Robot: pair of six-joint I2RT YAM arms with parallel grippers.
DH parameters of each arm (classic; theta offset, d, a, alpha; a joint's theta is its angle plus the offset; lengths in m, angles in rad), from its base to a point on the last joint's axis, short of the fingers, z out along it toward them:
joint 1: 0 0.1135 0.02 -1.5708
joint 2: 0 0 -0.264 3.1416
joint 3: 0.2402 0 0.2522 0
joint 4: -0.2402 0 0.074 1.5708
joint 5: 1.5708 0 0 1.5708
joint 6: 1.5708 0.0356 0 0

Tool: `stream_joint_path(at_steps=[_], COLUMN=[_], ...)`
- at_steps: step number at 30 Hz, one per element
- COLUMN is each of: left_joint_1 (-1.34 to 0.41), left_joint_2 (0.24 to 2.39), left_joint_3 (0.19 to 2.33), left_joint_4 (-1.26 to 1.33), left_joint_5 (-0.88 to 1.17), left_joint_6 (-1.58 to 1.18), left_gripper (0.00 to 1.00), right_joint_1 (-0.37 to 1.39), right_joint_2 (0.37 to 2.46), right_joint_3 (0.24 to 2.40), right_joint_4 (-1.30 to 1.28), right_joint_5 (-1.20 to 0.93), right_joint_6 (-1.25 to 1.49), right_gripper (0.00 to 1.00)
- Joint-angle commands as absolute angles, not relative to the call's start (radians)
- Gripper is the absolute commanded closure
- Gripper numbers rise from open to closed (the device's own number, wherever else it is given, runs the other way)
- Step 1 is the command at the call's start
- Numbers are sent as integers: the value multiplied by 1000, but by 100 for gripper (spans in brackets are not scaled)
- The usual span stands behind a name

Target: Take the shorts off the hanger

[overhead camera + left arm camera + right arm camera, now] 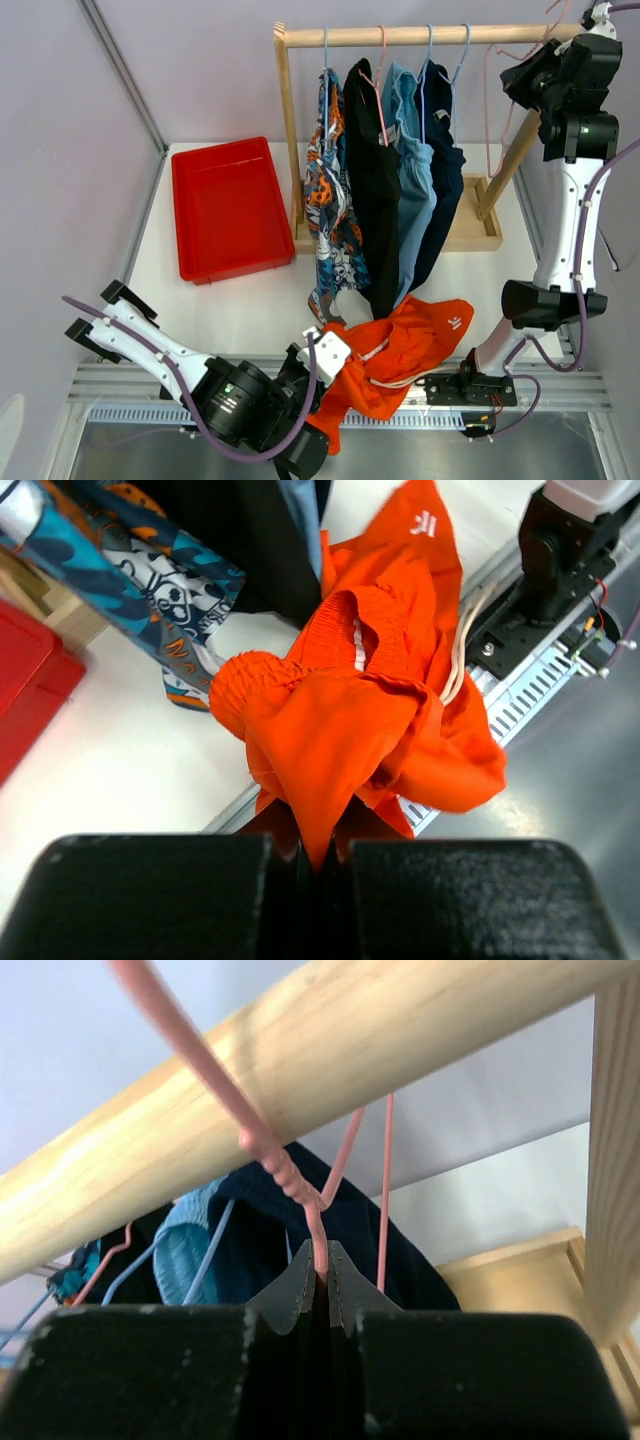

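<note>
My right gripper will next go down slightly and gently, and open its fingers to let go of the bare pink hanger, since the hanger's hook is over the wooden bar (420, 36).
The orange shorts (405, 350) lie crumpled at the table's near edge, off any hanger. My left gripper (330, 385) is shut on a fold of the orange shorts (360, 720), pinched between the jaws (320, 855). The patterned shorts (330, 200), black shorts (372, 190), light blue shorts (412, 190) and navy shorts (445, 170) hang on hangers from the wooden rail (420, 36). My right gripper (515, 80) is up by the rail's right end, shut (322, 1270) on a bare pink hanger (270, 1160) with its hook still raised above the rail (300, 1070).
A red tray (230, 210) sits at the back left of the table. The rack's wooden base (470, 230) and slanted post (510, 160) stand at the back right. The right arm's base (570, 550) is just to the right of the orange shorts.
</note>
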State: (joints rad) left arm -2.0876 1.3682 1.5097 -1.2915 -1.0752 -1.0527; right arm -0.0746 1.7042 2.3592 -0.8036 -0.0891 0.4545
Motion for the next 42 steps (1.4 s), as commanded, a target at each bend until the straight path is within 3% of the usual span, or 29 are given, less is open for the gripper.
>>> stream_joint_path(at_steps=[1, 5, 9, 13, 15, 16, 17, 18, 20, 21, 24, 29, 35, 37, 39, 42], left_joint_1=[-2261, -2234, -2120, -1958, -1896, -1832, -1804, -1774, -1714, -1697, -1677, -1634, -1378, -1208, -976, -708], left_joint_2=[1316, 1247, 1207, 1136, 1088, 1027, 990, 948, 820, 771, 794, 957, 1092, 1123, 1176, 1280], left_joint_3=[1487, 1525, 1588, 1585, 1588, 1585, 1566, 1528, 1468, 1383, 1453, 1656, 1675, 1706, 1886, 2103], left_joint_4=[-1470, -1468, -1370, -1102, -1034, -928, -831, -714, -156, 299, 639, 638, 463, 257, -146, -305], left_joint_5=[-1166, -1252, -1296, -1308, -1327, -1334, -1344, -1351, -1355, -1344, -1301, -1215, -1183, -1138, -973, -809], left_joint_6=[-1186, -1138, -787, -433, -266, -199, -108, 128, 436, 782, 1152, 1307, 1286, 1136, 757, 556], left_gripper=[100, 100, 100, 100, 100, 100, 100, 100, 100, 100, 100, 100, 100, 100, 100, 100], right_joint_1=[-89, -89, -90, -94, -97, -97, -97, -98, -98, -100, -101, -101, -101, -101, -101, -101], right_joint_2=[1747, 1728, 1601, 1479, 1424, 1405, 1387, 1370, 1313, 1280, 1240, 1204, 1180, 1170, 1163, 1152], right_joint_3=[2405, 2291, 2047, 1872, 1812, 1793, 1755, 1737, 1669, 1648, 1580, 1537, 1488, 1465, 1451, 1421], right_joint_4=[-696, -689, -608, -581, -600, -604, -612, -614, -604, -595, -577, -571, -563, -558, -557, -557], right_joint_5=[-117, -155, -156, -146, -141, -135, -130, -123, -112, -106, -109, -146, -193, -206, -219, -235], right_joint_6=[489, 485, 465, 431, 410, 403, 397, 393, 382, 383, 391, 403, 405, 403, 405, 402], right_gripper=[100, 100, 100, 97, 63, 19, 1, 1, 1, 1, 1, 1, 1, 1, 1, 1])
